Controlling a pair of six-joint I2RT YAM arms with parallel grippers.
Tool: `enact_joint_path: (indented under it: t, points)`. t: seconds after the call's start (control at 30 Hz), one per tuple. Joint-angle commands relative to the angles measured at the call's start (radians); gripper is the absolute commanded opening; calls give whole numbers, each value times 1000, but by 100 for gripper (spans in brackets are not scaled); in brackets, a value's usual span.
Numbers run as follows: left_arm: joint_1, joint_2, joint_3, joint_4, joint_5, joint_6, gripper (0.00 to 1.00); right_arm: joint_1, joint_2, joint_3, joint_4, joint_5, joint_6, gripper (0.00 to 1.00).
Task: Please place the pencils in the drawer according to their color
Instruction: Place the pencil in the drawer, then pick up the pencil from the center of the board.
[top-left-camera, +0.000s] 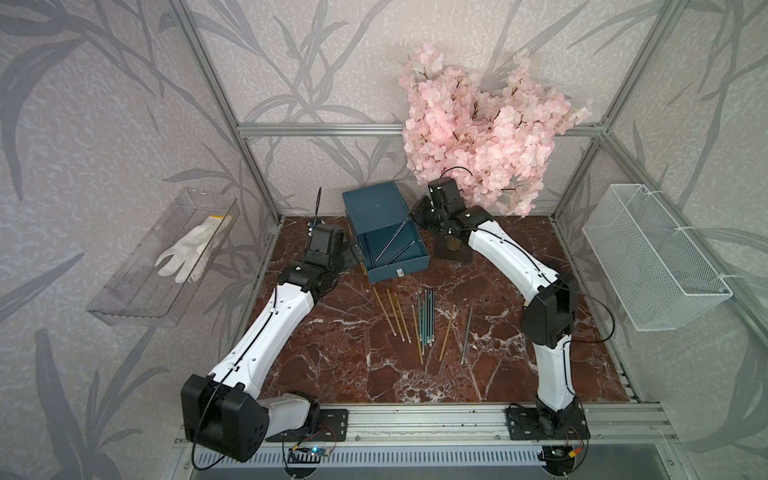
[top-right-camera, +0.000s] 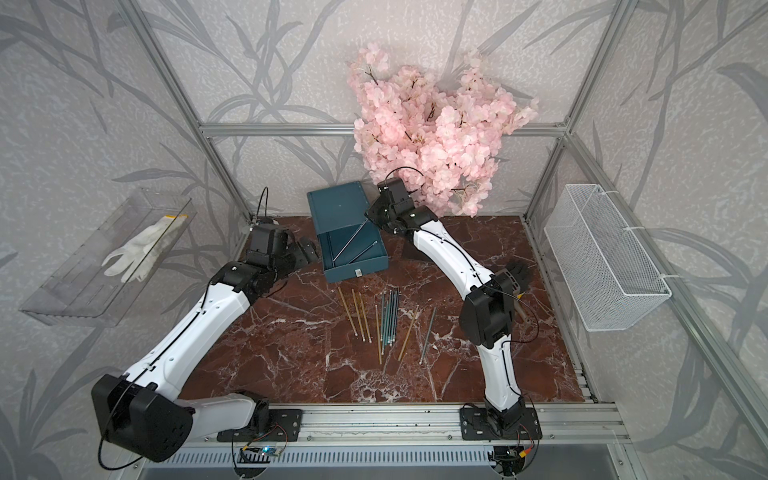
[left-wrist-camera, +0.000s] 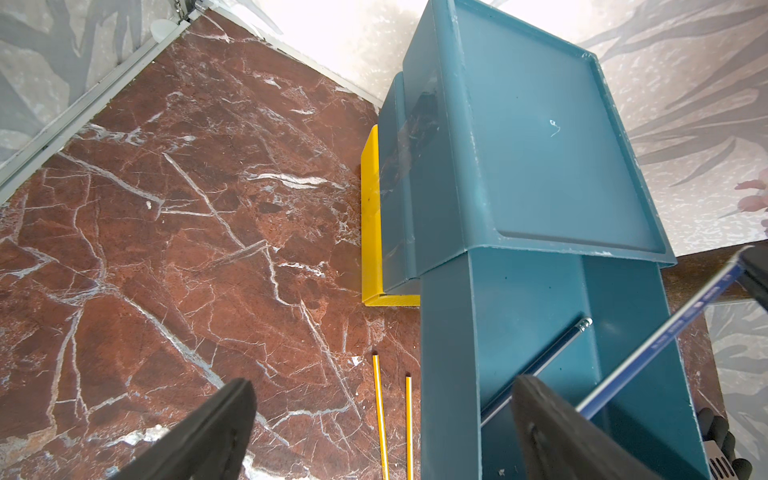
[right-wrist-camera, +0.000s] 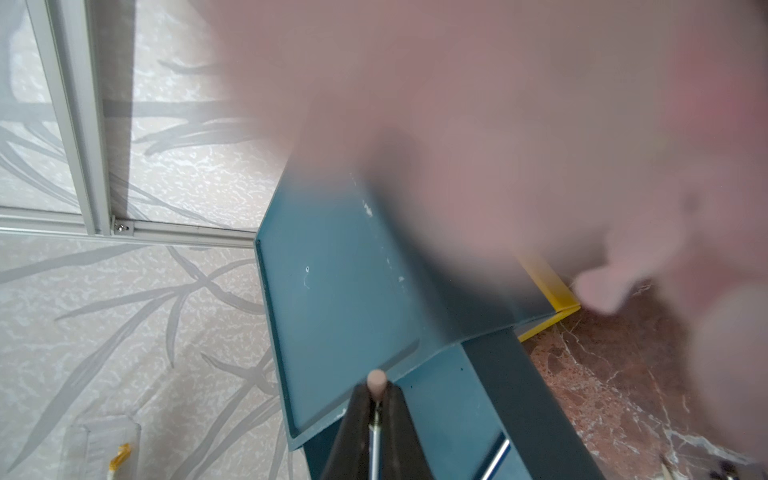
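Note:
The dark pencil's pale end is still above the drawer's sides, so my right gripper should next move down and back over the open top drawer (top-left-camera: 409, 266) (right-wrist-camera: 449, 404) to release the pencil.
The dark teal drawer chest (top-left-camera: 373, 206) (top-right-camera: 337, 205) stands at the back, its top drawer (top-left-camera: 409, 266) (left-wrist-camera: 540, 299) pulled out. My right gripper (top-left-camera: 414, 217) (right-wrist-camera: 377, 399) is shut on a dark pencil (top-left-camera: 395, 237) (left-wrist-camera: 665, 332) by its pale end, and the pencil slants down into that drawer. A second dark pencil (top-left-camera: 402, 250) (left-wrist-camera: 540, 359) lies inside. My left gripper (top-left-camera: 353, 250) (left-wrist-camera: 382, 432) is open, hovering just left of the drawer. The yellow drawer (left-wrist-camera: 371, 216) sticks out slightly at the bottom. Several yellow, teal and dark pencils (top-left-camera: 424, 320) (top-right-camera: 386, 320) lie in front.
A pink blossom tree (top-left-camera: 478, 137) on a wooden base (top-left-camera: 453, 249) stands right behind the right wrist and blurs much of its view. A clear shelf (top-left-camera: 137, 291) holding a white glove hangs at left, a white wire basket (top-left-camera: 652, 257) at right.

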Motion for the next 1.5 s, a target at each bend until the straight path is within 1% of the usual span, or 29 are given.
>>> enact_joint_path:
  t: [0.0,0.2,0.33,0.37,0.4,0.5,0.6,0.7,0.8,0.87,0.93,1.03,1.13,1.23,1.33,1.47]
  points:
    - [7,7,30,-12,-1,4,100,24,22,29,-48,19,-64,0]
    - [7,2,26,-10,1,-1,100,51,36,33,-79,6,-97,1]
    - [7,4,26,-4,4,-2,100,54,32,33,-97,5,-122,24]
    - [7,6,26,-2,5,-3,100,54,29,37,-103,6,-126,32]
    - [7,7,28,-2,8,-3,100,54,28,39,-108,6,-132,38]
    - [7,8,29,-2,9,-5,100,54,23,52,-120,-1,-150,48]
    - [7,8,31,-3,6,-3,100,54,8,60,-128,-17,-169,50]
    - [6,8,35,-5,4,4,100,55,-19,59,-146,-42,-198,51]
    - [7,6,38,-8,1,13,100,59,-69,26,-165,-65,-238,52]
    - [7,5,42,-13,-2,23,100,60,-122,-30,-167,-78,-260,52]
    - [7,2,45,-18,-7,32,100,60,-188,-123,-152,-85,-277,53]
    - [8,-4,45,-28,-14,42,100,62,-315,-299,-122,-73,-298,54]
    - [8,-10,42,-33,-15,48,100,60,-450,-488,-98,-26,-314,54]
    - [8,-13,38,-34,-9,49,100,60,-550,-654,-97,15,-328,54]
    - [8,-9,37,-35,-3,50,100,60,-612,-787,-107,21,-335,55]
    - [8,-3,38,-33,5,48,100,62,-640,-930,-116,0,-339,55]
